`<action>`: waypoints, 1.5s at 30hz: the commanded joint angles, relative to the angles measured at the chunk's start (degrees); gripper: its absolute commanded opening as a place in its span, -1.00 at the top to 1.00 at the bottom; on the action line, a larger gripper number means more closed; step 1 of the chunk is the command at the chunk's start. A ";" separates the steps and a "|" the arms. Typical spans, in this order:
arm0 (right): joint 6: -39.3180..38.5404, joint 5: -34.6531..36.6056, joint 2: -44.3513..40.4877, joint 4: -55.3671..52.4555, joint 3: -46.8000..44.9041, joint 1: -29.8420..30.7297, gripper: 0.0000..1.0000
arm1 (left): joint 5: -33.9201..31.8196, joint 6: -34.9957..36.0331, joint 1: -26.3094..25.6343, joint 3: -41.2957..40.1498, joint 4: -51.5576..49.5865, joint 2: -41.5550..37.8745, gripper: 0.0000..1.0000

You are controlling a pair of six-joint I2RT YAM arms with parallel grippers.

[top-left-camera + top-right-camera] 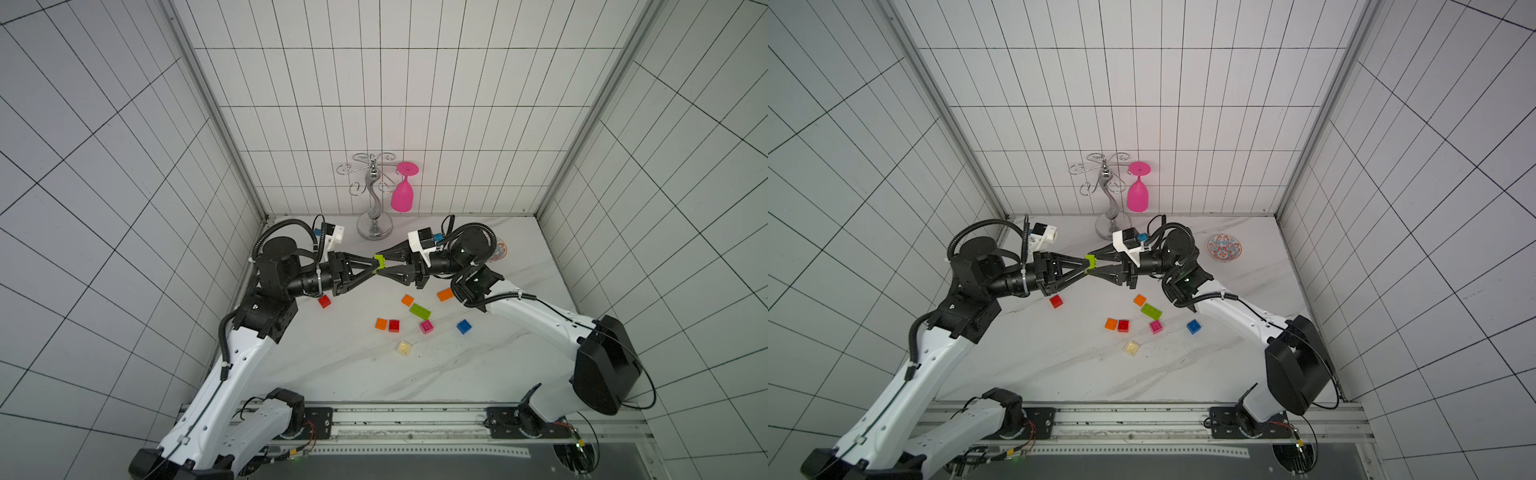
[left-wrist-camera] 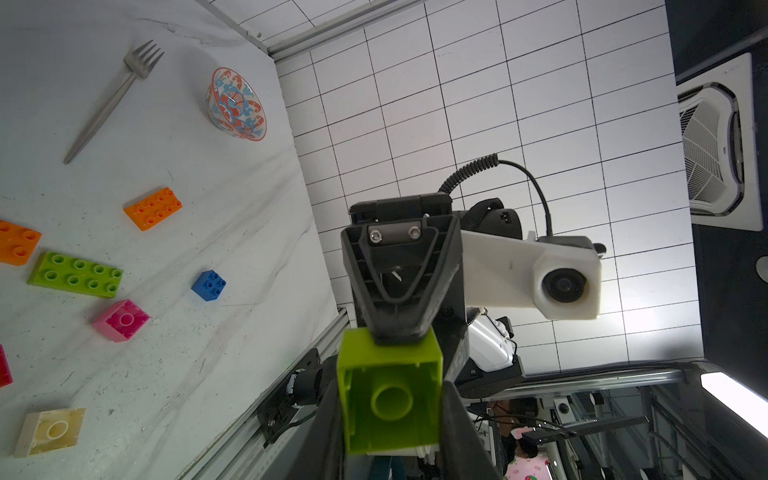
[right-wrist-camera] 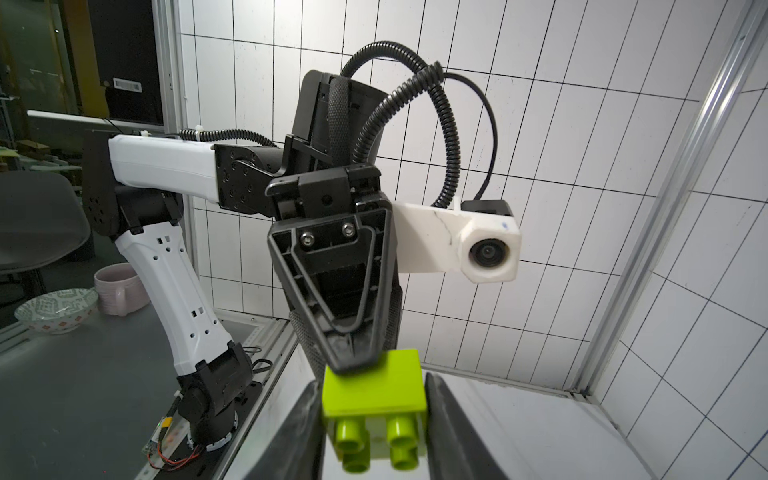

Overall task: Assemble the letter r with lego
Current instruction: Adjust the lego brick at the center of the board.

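The right gripper tips its fingers downward next, lowers back and releases the lime green brick, as bare table near the blue brick is below and back from it.
A square lime green lego brick hangs in the air over the back middle of the table, between both grippers. My left gripper is shut on it; the left wrist view shows the brick's hollow underside between the fingers. From the opposite side, my right gripper is closed on the same brick, whose studs face the right wrist camera. Loose on the table lie a red brick, an orange and red pair, a long lime brick, pink, blue and cream.
A chrome glass stand with a pink wine glass hanging from it stands at the back wall. A patterned bowl sits at the back right, and a fork lies near it. Two more orange bricks lie under the right arm.
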 commanded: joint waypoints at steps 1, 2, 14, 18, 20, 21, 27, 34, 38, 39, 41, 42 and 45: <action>-0.11 -0.85 0.74 2.22 1.93 0.68 0.27 | -0.20 -0.48 -0.16 -0.79 2.20 -0.30 1.00; -0.06 -0.78 0.71 2.24 1.86 0.63 0.27 | -0.20 -0.52 -0.16 -0.71 2.27 -0.33 1.00; 11.67 20.15 -7.70 -8.41 -10.17 -0.87 1.00 | -11.83 14.69 2.04 4.45 -16.40 -1.57 -0.98; 11.33 37.99 -12.65 -41.67 -10.33 1.61 1.00 | -23.67 25.18 2.39 5.85 -28.35 -0.24 -0.98; 9.76 43.65 -14.56 -54.26 -10.14 3.15 1.00 | -28.60 27.47 2.22 4.50 -29.83 -0.01 -0.98; 9.74 46.29 -15.01 -59.73 -9.55 3.80 1.00 | -30.72 27.97 1.93 3.80 -30.12 -0.07 -0.98; 13.03 57.07 -8.18 -96.91 3.00 4.40 1.00 | -43.92 28.46 -5.86 -0.66 -28.67 0.60 -0.98; 18.19 60.20 -2.72 -102.40 -3.68 4.36 1.00 | -46.92 26.25 -12.79 -3.28 -23.45 5.15 -0.98; 21.48 62.71 -0.74 -98.53 -7.98 4.48 1.00 | -47.41 26.28 -13.79 -2.81 -23.62 7.45 -0.98; 21.71 62.76 -0.23 -97.63 -8.78 4.44 1.00 | -47.32 26.21 -13.79 -2.89 -23.71 7.74 -0.98; 22.03 62.10 0.70 -95.36 -10.31 4.44 1.00 | -47.12 26.28 -13.87 -3.12 -23.71 8.12 -0.98; 22.03 61.57 1.21 -94.55 -10.93 4.45 1.00 | -47.09 26.45 -13.83 -3.24 -23.76 8.21 -0.97; 21.92 60.70 3.37 -94.03 -11.30 4.46 0.98 | -47.87 26.89 -13.88 -3.34 -24.52 8.21 -0.98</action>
